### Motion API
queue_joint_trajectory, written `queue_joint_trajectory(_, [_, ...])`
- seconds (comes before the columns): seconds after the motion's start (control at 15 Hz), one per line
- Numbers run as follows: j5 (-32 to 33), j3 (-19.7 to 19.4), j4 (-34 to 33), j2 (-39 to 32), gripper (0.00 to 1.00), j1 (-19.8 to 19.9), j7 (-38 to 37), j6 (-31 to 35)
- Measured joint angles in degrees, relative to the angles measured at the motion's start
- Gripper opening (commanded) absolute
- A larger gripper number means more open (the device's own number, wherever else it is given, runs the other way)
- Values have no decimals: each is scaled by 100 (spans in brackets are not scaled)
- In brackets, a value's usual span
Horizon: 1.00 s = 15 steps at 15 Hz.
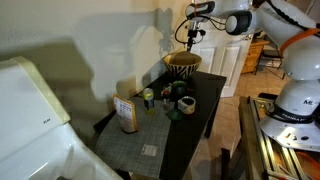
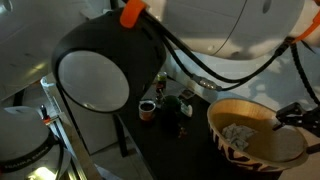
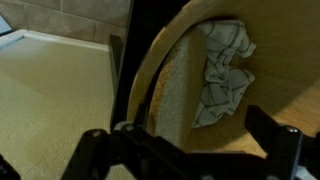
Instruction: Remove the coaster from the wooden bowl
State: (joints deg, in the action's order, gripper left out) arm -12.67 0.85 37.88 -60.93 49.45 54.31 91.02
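Observation:
My gripper is over the bowl's rim and should stay there and close its fingers onto the coaster's upper edge (image 3: 172,126), because that edge is already between them.
The wooden bowl (image 1: 183,66) with zigzag stripes stands at the far end of the dark table; it also shows in the other exterior view (image 2: 262,150) and fills the wrist view (image 3: 270,60). Inside it lies a crumpled pale cloth (image 3: 225,65) (image 2: 238,133). The coaster (image 3: 175,92), a flat tan cork-like disc, leans on edge against the bowl's inner wall next to the cloth. My gripper (image 1: 187,38) (image 2: 287,114) (image 3: 190,145) hangs just over the bowl's rim, open, its fingers spread to either side of the coaster without touching it.
A small bottle, a can (image 1: 186,103) and a green cup (image 1: 179,88) stand mid-table, with a tan and white bag (image 1: 126,114) nearer. The small bottle's red cap (image 2: 147,109) shows too. A big black round body (image 2: 100,70) blocks much of that exterior view. A white cabinet (image 1: 232,55) stands behind.

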Motion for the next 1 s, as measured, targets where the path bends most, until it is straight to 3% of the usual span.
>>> queue_joint_trajectory(0.4, [2,0,-178,-143,100,-28,-29,0])
queue_joint_trajectory(0.47, [12,4,-239,-192,96,-46,-53,-11])
queue_joint_trajectory(0.73, [17,9,-404,-349,58,-130,-136,-48])
queue_joint_trajectory(1.0, [60,-22,-452,-367,27,-228,-194,-42])
